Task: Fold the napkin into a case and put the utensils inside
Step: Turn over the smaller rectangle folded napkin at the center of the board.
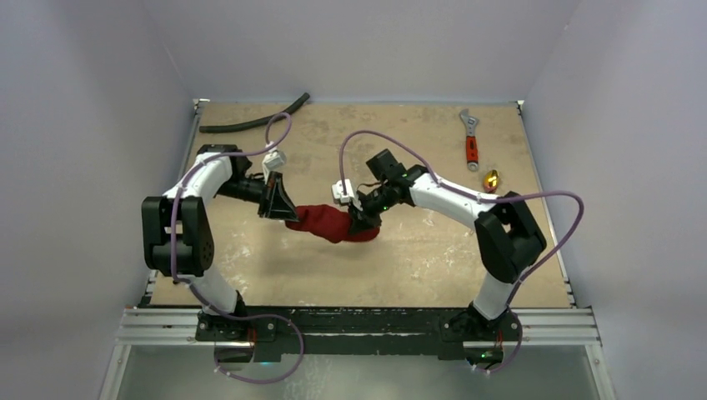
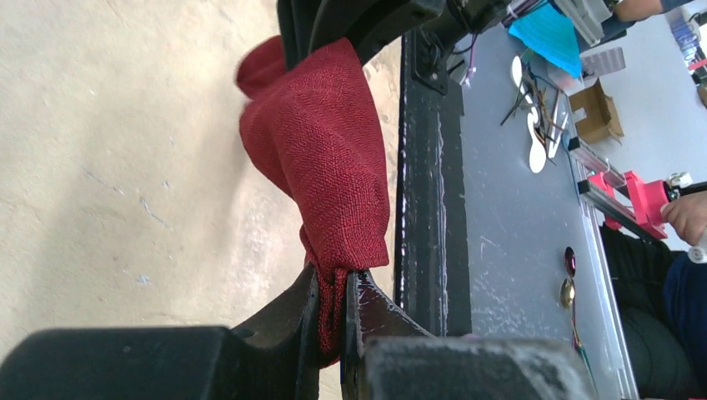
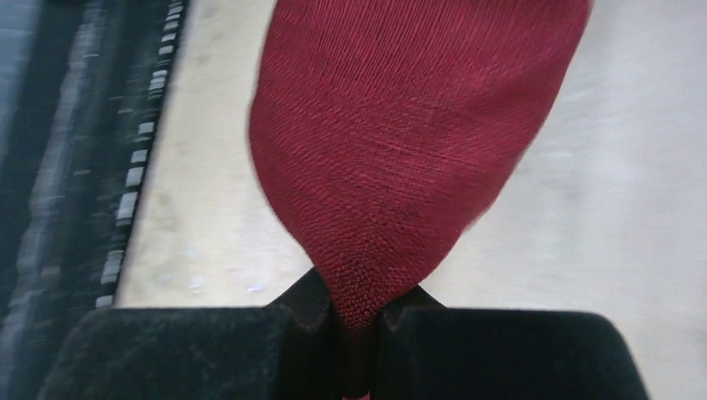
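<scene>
The cloth still hangs lifted, so the robot's left gripper will next lower the napkin's pinched end onto the bare tabletop below and let go of it.
The dark red napkin (image 1: 332, 222) hangs bunched up between my two grippers, lifted over the middle of the table. My left gripper (image 1: 288, 218) is shut on its left end. The left wrist view shows the cloth (image 2: 321, 158) pinched between the jaws of that gripper (image 2: 333, 287). My right gripper (image 1: 364, 225) is shut on the other end. In the right wrist view the napkin (image 3: 408, 125) narrows to a point clamped in the right gripper (image 3: 360, 312). A shiny gold piece of the utensils (image 1: 491, 178) lies at the right of the table, away from both grippers. No case shape shows.
A red-handled silver wrench (image 1: 471, 142) lies at the back right, just behind the gold piece. A black hose (image 1: 254, 121) lies along the back left. The table's dark front rail (image 2: 425, 208) runs close beside the napkin in the left wrist view.
</scene>
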